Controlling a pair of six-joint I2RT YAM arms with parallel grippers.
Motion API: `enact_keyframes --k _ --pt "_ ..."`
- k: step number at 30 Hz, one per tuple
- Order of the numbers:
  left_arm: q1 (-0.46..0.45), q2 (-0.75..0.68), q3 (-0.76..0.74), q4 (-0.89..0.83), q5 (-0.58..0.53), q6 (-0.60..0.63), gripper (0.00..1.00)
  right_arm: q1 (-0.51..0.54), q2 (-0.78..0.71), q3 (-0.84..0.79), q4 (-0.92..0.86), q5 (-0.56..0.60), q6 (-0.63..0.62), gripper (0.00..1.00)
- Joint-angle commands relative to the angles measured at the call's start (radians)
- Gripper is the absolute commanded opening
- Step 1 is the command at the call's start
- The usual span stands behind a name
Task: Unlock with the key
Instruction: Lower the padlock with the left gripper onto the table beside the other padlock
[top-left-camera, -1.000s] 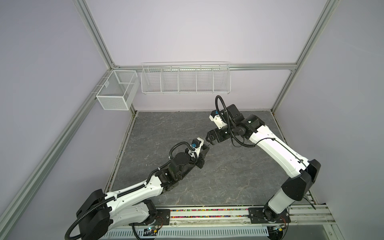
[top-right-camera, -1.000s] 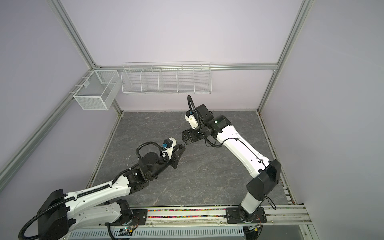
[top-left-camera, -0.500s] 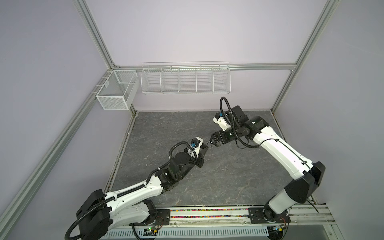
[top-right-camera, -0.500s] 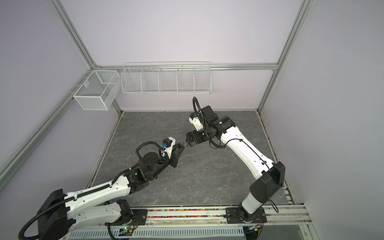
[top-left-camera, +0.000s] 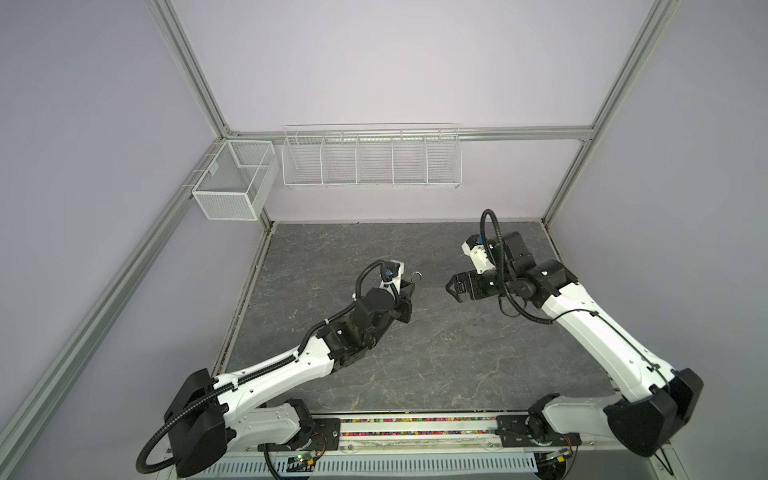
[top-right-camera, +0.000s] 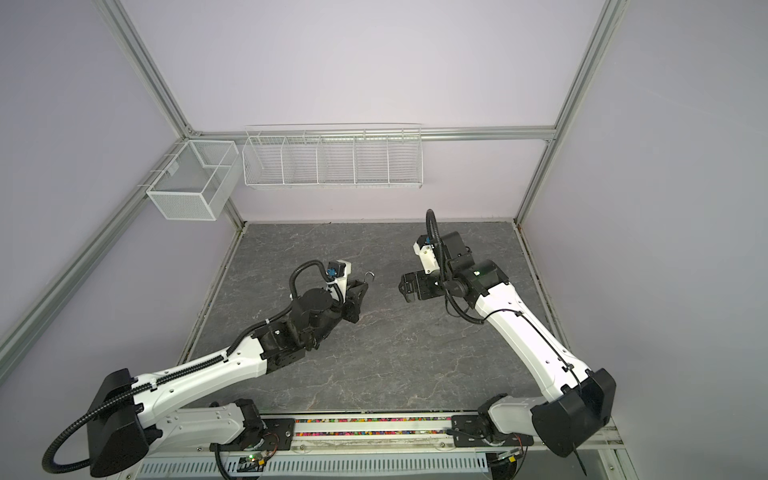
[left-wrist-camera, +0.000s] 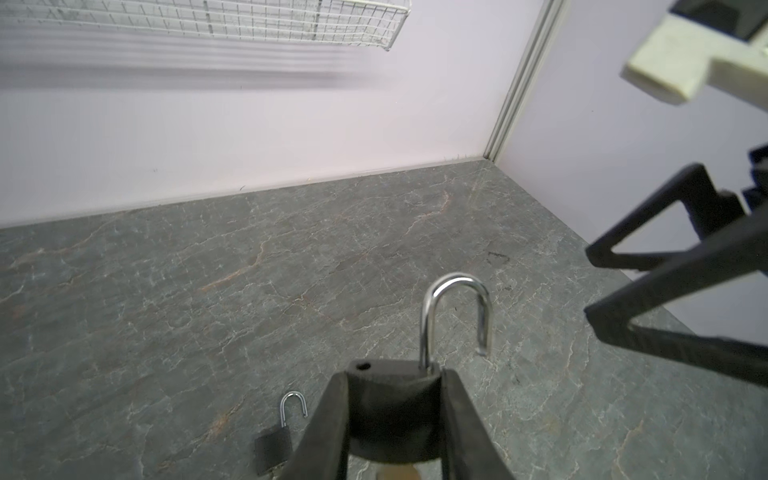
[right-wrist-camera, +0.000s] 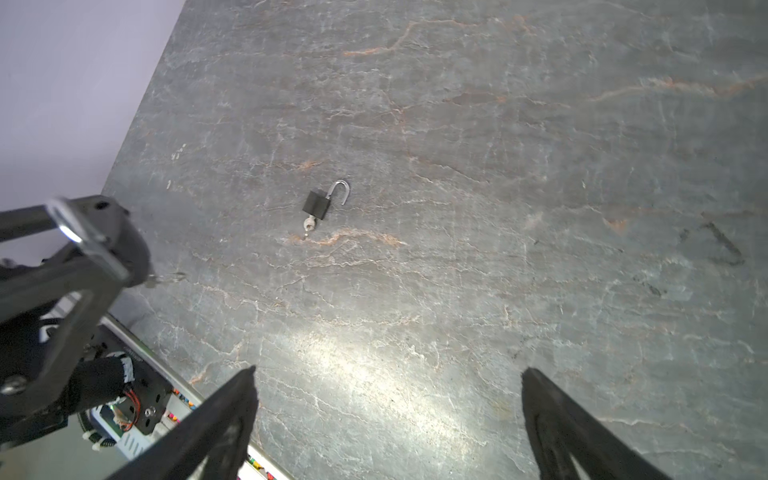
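Observation:
My left gripper will next tilt downward and move down onto the bare tabletop beside the second padlock to let go, because the shackle of the held padlock is sprung open.
My left gripper (top-left-camera: 409, 286) (left-wrist-camera: 395, 376) is shut on the black body of a padlock (left-wrist-camera: 392, 399), held above the table. Its silver shackle (left-wrist-camera: 457, 316) (top-left-camera: 417, 275) stands sprung open, with one leg free of the body. In the right wrist view this padlock (right-wrist-camera: 95, 232) sits at the left, and a key ring (right-wrist-camera: 174, 276) pokes out by its lower end; the key's blade is hidden. My right gripper (top-left-camera: 453, 289) (right-wrist-camera: 388, 371) hangs open and empty, a short way to the right of the shackle, and it also shows in the left wrist view (left-wrist-camera: 590, 286).
A second small black padlock (right-wrist-camera: 318, 203) (left-wrist-camera: 274, 444) lies on the grey stone table (top-left-camera: 436, 353), shackle open and a key (right-wrist-camera: 309, 224) in its bottom. A white wire rack (top-left-camera: 370, 156) hangs on the back wall and a mesh basket (top-left-camera: 232, 183) on the left wall.
My right gripper has drawn back to the right, away from the padlock in my left gripper, and stays open. The left arm has moved a little to the back and right.

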Motion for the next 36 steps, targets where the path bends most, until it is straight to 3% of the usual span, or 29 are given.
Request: enact_keyframes --k 1,4,11,18,36 --pt "-0.011 0.067 0.091 -0.256 -0.040 -0.216 0.00 -0.071 -0.058 -0.136 0.120 -0.016 0.081 1.00" --pt "-0.011 0.172 0.186 -0.374 -0.008 -0.287 0.00 -0.103 -0.120 -0.254 0.199 -0.021 0.121 0.99" --pt "-0.011 0.435 0.406 -0.551 0.018 -0.403 0.00 -0.133 -0.157 -0.363 0.257 0.001 0.186 0.98" --pt "-0.009 0.695 0.652 -0.741 -0.034 -0.487 0.00 -0.171 -0.182 -0.411 0.275 0.005 0.202 0.97" --pt "0.026 0.937 0.753 -0.717 0.019 -0.575 0.00 -0.256 -0.227 -0.436 0.269 -0.009 0.197 0.97"
